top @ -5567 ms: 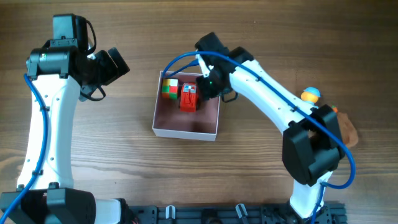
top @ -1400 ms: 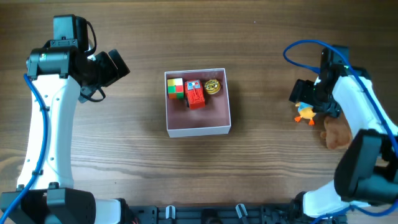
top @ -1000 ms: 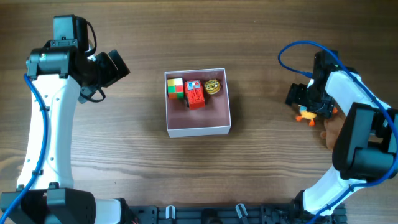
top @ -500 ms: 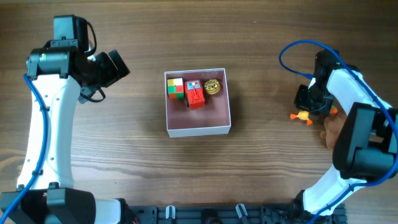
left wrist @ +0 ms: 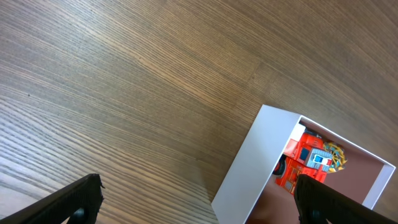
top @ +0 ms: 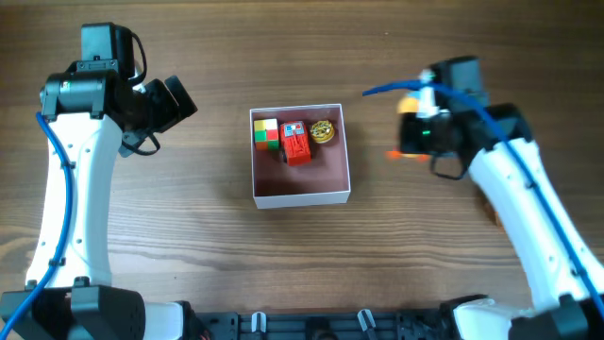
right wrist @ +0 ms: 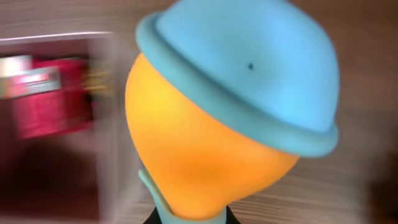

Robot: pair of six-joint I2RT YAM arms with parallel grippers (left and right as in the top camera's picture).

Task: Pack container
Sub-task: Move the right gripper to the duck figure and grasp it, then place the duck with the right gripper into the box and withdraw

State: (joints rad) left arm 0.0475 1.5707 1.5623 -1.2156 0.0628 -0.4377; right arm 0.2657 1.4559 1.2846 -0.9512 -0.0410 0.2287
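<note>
I will next move my right gripper to the left in the overhead view over the container (top: 302, 193). Then I will lower the duck beside the red toy (top: 295, 143) onto the container's open mauve bottom.
The container (top: 302, 193) is a white-walled square box with a mauve inside, at the table's middle. It holds a coloured cube (top: 263, 133), a red toy (top: 295, 143) and a yellow round toy (top: 323, 131) along its far side. My right gripper (top: 412, 133) is shut on an orange duck toy with a blue hat (right wrist: 230, 112), held above the table just right of the container. The duck fills the right wrist view, with the container (right wrist: 106, 124) blurred at the left. My left gripper (top: 176, 100) is open and empty, left of the container (left wrist: 252, 165).
The left wrist view shows bare wood grain left of the container's white wall, with the red toy (left wrist: 306, 163) inside. The right arm (top: 514, 208) stretches across the table's right side.
My right gripper took hold of the duck at the far right and has carried it left towards the container. The left arm has not moved.
</note>
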